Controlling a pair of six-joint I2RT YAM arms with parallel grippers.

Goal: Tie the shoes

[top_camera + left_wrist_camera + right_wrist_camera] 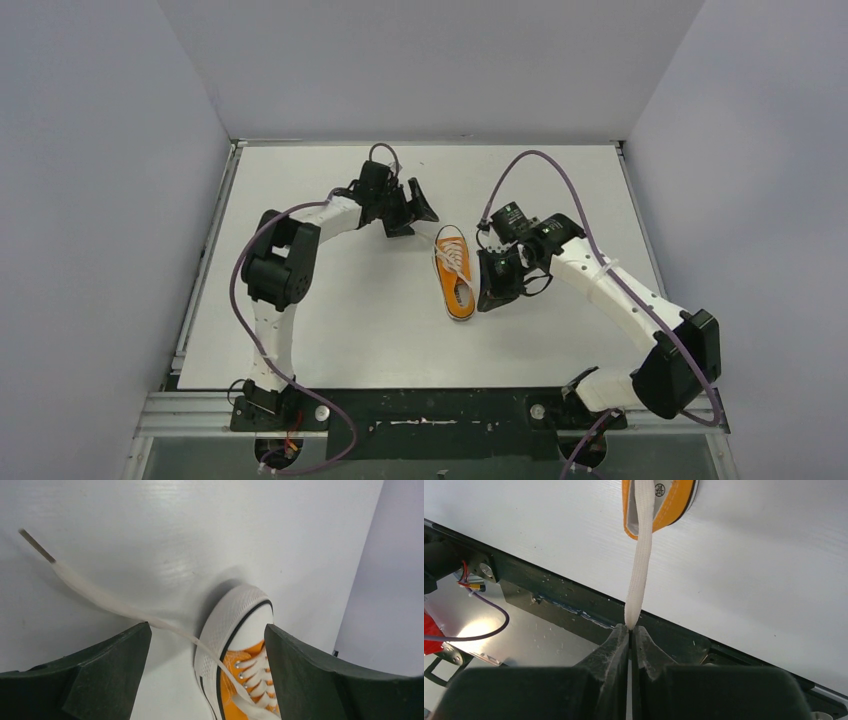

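My left gripper should next go down onto the part of the loose lace between the shoe's toe cap point(240, 625) and the lace's dark tip, and then it should close.
The orange sneaker point(456, 274) lies on the white table, its white toe cap pointing to the far side. My left gripper point(413, 216) is open just beyond the toe. In the left wrist view its open gripper point(207, 640) frames the toe cap point(240, 625), and one white lace point(100, 595) runs loose between the jaws, out to the upper left. My right gripper point(493, 293) is beside the heel. In the right wrist view its gripper point(630, 628) is shut on the other white lace point(640, 565), which runs taut from the sneaker's heel opening point(659, 510).
The white table point(330, 330) ends in a black base rail point(430, 410) at the near edge, and grey walls stand on three sides. The right wrist view shows the rail point(574, 605) and a metal plate with wires point(479, 605) below the table edge.
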